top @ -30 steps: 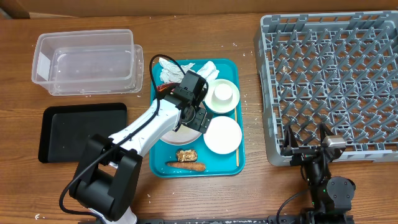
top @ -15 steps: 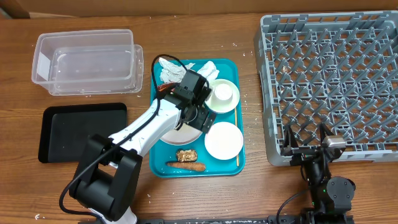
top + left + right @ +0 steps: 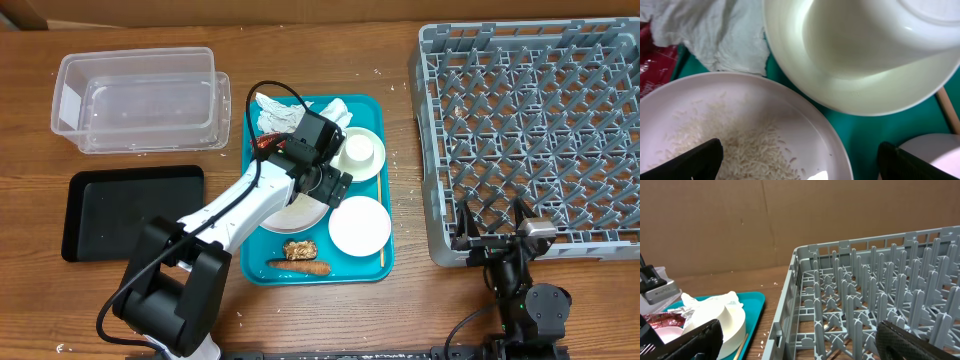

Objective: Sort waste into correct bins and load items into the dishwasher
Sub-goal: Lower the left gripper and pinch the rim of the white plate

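Note:
The robot's left gripper will next come down and slightly back onto the large plate's rim (image 3: 325, 209) (image 3: 846, 159) by the small bowl, since the bare teal tray there leaves room for the fingers.
My left gripper (image 3: 327, 184) hangs open low over the large plate (image 3: 805, 125), which holds loose rice (image 3: 740, 150), with nothing between its fingers. A cup (image 3: 358, 150) stands on a smaller plate just beyond it, and a small bowl (image 3: 359, 225) sits to the right. Crumpled napkins (image 3: 270, 112), a red wrapper (image 3: 264, 144), a brown lump (image 3: 299, 248) and a carrot (image 3: 306, 267) lie on the teal tray (image 3: 385, 115). The clear tub (image 3: 140, 98) and black tray (image 3: 130, 210) are on the left. My right gripper (image 3: 495, 240) rests open at the front edge of the grey rack (image 3: 535, 130).
A thin wooden stick (image 3: 381, 252) lies along the teal tray's right side. The rack's near wall (image 3: 805, 305) stands close in front of my right gripper (image 3: 802, 347). Brown cardboard (image 3: 765, 220) backs the table. Rice grains are scattered on the wood by the tray.
My left gripper has shifted slightly right and back over the large plate, toward the cup. The small bowl sits a touch nearer the front. The right arm has not moved.

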Tool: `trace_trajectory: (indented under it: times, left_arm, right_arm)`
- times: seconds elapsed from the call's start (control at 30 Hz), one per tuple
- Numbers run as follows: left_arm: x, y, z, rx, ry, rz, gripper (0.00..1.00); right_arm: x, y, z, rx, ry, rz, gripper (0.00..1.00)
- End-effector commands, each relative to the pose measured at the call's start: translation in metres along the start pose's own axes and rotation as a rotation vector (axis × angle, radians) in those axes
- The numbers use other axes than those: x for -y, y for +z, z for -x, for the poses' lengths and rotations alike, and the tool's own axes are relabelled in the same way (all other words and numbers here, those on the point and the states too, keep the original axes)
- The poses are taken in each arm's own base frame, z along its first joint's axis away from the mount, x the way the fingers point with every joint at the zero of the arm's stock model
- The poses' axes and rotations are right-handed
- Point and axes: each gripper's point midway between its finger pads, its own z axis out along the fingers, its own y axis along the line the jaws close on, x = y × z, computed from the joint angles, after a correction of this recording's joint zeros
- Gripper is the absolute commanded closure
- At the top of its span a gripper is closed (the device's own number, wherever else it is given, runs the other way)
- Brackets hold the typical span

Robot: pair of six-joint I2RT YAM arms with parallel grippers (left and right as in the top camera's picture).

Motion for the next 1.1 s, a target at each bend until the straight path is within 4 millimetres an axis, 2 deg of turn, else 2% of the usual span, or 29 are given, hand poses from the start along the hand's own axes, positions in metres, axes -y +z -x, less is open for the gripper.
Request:
trace_trajectory:
  times: [0.0, 0.33, 0.5, 0.73, 1.07]
  left_arm:
    - [0.013, 0.002, 0.001, -0.011, 0.033, -0.042, 0.00]
    - [0.011, 0.012, -0.009, -0.049, -0.005, 0.001, 0.00]
    - [-0.003, 0.023, -0.016, -0.074, -0.063, 0.082, 0.00]
    - [0.005, 0.023, -0.008, -0.046, -0.069, 0.039, 0.00]
    - [0.010, 0.023, -0.011, -0.059, -0.005, 0.016, 0.00]
  right_arm:
    - [0.000, 0.000, -0.001, 0.005, -0.004, 0.001, 0.00]
    - [0.000, 0.000, -0.001, 0.005, -0.004, 0.001, 0.00]
    - [0.000, 0.000, -0.001, 0.005, -0.004, 0.001, 0.00]
    - [0.000, 0.000, -0.001, 0.005, -0.004, 0.001, 0.00]
    - [0.000, 0.000, -0.001, 0.005, -0.004, 0.001, 0.00]
